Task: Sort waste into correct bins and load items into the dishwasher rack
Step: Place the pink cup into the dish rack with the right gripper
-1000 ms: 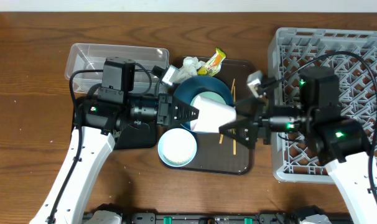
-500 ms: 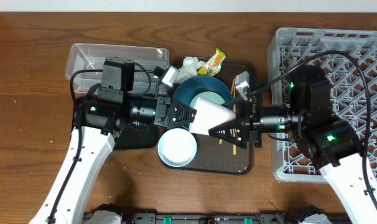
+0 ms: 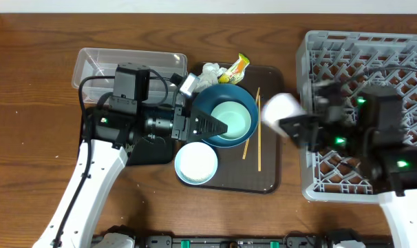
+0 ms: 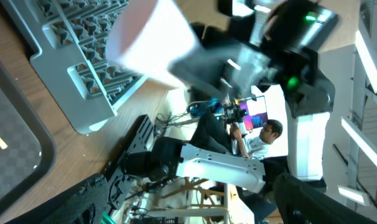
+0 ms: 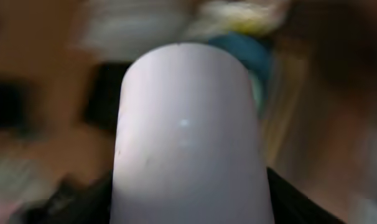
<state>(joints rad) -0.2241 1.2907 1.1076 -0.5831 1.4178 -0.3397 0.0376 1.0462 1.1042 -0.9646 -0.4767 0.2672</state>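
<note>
The near end of the grey dishwasher rack stands empty, so my right gripper swings over it next. The gripper then tilts its fingers downward, lowers and releases the cup (image 3: 281,109).
My right gripper (image 3: 294,124) is shut on the small pink cup (image 3: 281,109), which hangs sideways and blurred between the brown tray and the grey dishwasher rack (image 3: 373,55). The cup (image 5: 188,137) fills the right wrist view. My left gripper (image 3: 219,126) stands open and empty over the dark blue bowl (image 3: 203,103), which holds the pale green bowl (image 3: 234,118). From the left wrist I see the cup (image 4: 154,37) well away from my fingers (image 4: 83,199). The white bowl (image 3: 196,164) and the chopsticks (image 3: 258,131) lie on the tray.
The crumpled tissue (image 3: 210,71) and the yellow-green wrapper (image 3: 234,67) sit at the back edge of the brown tray (image 3: 270,172). The clear tub (image 3: 98,62) is at the back left. The black bin (image 3: 143,151) lies mostly under my left arm.
The left gripper opened and let go of the pink cup. The right gripper closed on it and carried it right, off the bowls toward the rack.
</note>
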